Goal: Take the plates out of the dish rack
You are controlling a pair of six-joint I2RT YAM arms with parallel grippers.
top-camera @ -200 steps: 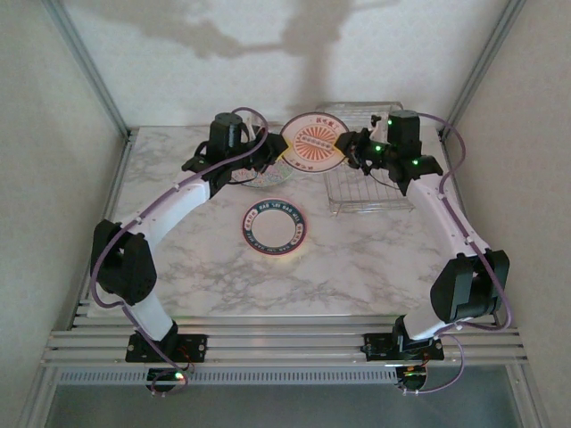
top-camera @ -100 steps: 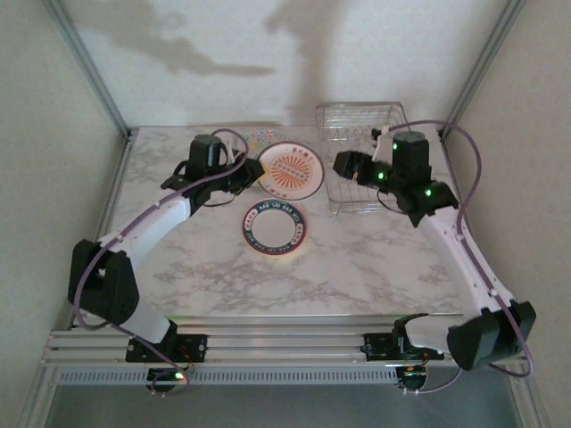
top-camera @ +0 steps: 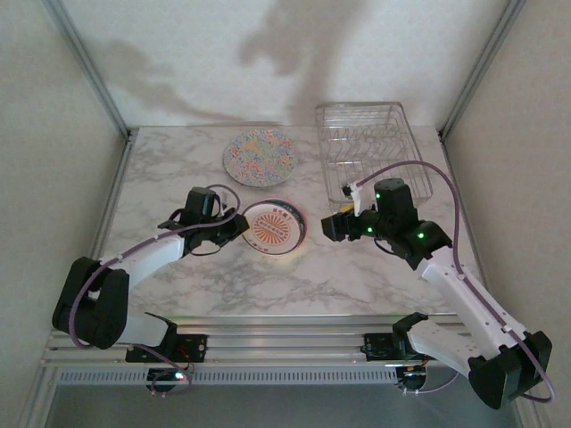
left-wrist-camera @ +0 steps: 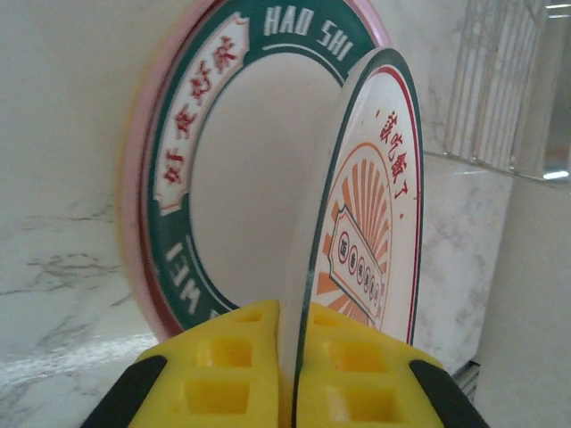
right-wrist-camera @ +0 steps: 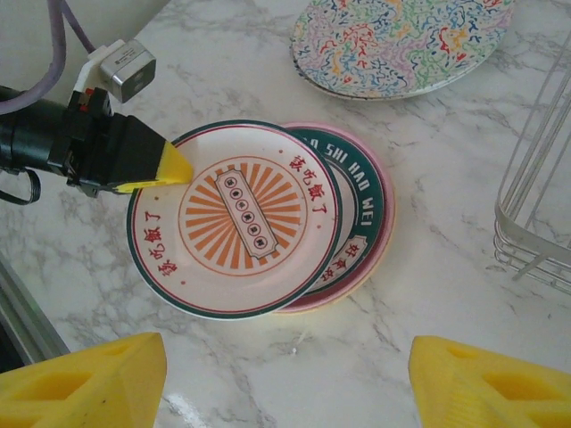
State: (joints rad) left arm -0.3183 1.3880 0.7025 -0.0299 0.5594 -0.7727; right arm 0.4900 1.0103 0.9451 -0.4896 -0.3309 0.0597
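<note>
The white plate hangs tilted and off-center, so I will move my left gripper toward my right gripper and down, then release the white plate's rim onto the green-ringed plate.
My left gripper is shut on the near-left rim of a white plate with an orange-brown emblem. It holds the plate tilted over a green-ringed plate on a pink one, offset to the left. A floral-speckled plate lies flat at the back. The wire dish rack stands at the back right. My right gripper hovers open just right of the stack, holding nothing.
The marble table is bounded by metal frame posts at the back corners and walls on three sides. The rack's near edge is close behind my right wrist.
My left arm has carried the emblem plate from the back of the table forward over the green-ringed plate. The right gripper has let go, opened, and pulled back from the rack.
</note>
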